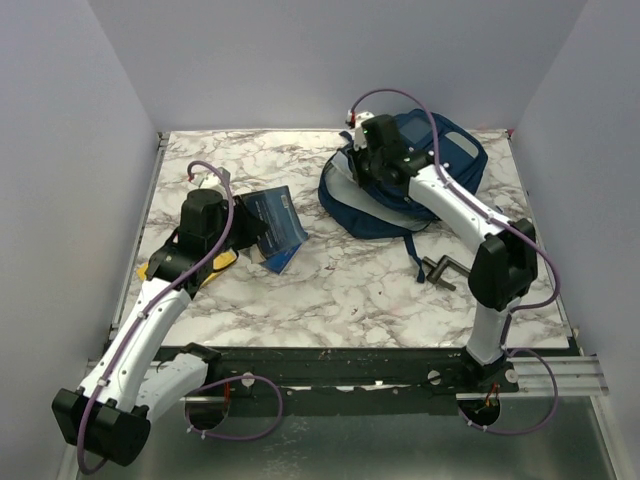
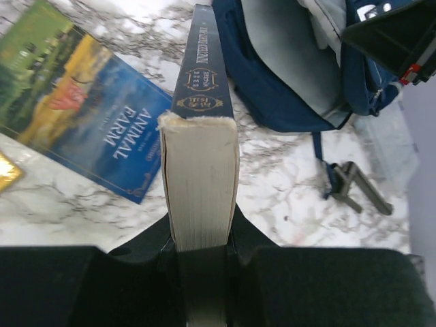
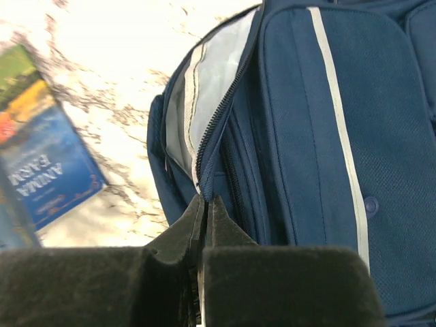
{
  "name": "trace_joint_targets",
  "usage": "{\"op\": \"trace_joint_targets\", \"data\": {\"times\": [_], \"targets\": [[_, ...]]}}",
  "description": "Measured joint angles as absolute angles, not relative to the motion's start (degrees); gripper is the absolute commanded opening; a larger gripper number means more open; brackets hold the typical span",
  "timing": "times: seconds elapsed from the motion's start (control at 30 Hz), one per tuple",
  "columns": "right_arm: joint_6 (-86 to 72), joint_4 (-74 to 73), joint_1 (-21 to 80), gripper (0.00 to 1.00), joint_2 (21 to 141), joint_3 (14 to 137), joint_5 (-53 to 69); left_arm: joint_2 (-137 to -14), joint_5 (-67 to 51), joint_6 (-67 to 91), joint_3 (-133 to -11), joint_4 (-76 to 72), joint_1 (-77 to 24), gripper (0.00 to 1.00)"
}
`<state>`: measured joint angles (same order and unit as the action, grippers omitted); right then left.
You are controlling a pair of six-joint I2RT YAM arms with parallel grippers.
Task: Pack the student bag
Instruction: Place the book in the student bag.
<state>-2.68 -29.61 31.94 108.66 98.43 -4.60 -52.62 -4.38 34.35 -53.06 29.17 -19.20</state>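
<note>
My left gripper holds the paperback and will go to the right in the top view next, into the bag's pale grey lining (image 1: 347, 191) (image 2: 289, 54), and release the paperback there, because the bag's zip is open.
The student bag (image 1: 440, 160) lies at the back right, navy with grey stripes, its main zip open and pale grey lining (image 3: 211, 82) showing. My right gripper (image 3: 208, 204) is shut on the fabric edge of the bag's (image 3: 306, 136) opening, beside the zip. My left gripper (image 2: 202, 235) is shut on a thick paperback with a dark blue spine (image 2: 201, 170), held on edge with the spine pointing towards the bag (image 2: 272, 75). In the top view this held book (image 1: 272, 218) hangs over the table's middle left.
A second book, "Animal Farm" (image 2: 82, 116), lies flat on the marble table (image 1: 350, 290) under and left of the held one. A yellow item (image 1: 220, 265) lies near my left arm. A metal clamp (image 1: 440, 270) lies by the bag's strap.
</note>
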Motion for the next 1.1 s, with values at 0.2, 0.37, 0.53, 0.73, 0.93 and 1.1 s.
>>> {"op": "trace_joint_targets", "data": {"times": [0.2, 0.37, 0.53, 0.73, 0.93, 1.1], "targets": [[-5.96, -28.12, 26.2, 0.0, 104.92, 99.07, 7.88, -57.67, -12.38, 46.17, -53.82, 22.92, -18.35, 0.0], [-10.15, -26.39, 23.77, 0.0, 104.64, 99.18, 15.16, -65.8, -19.18, 59.64, -53.69, 12.1, -18.24, 0.0], [-13.85, -25.12, 22.65, 0.0, 104.47, 99.26, 18.87, -75.55, -21.82, 69.23, -54.0, 2.83, -20.05, 0.0], [-18.09, -23.2, 22.2, 0.0, 103.79, 99.26, 21.43, -87.31, -22.31, 76.29, -57.69, -2.44, -23.57, 0.0], [-20.49, -22.52, 22.09, 0.0, 103.68, 100.73, 23.66, -94.0, -21.74, 80.66, -57.78, -14.04, -25.28, 0.0], [-21.19, -22.04, 22.09, 0.0, 103.68, 102.15, 24.99, -95.83, -20.75, 81.01, -57.8, -19.55, -25.32, 0.0]]}}
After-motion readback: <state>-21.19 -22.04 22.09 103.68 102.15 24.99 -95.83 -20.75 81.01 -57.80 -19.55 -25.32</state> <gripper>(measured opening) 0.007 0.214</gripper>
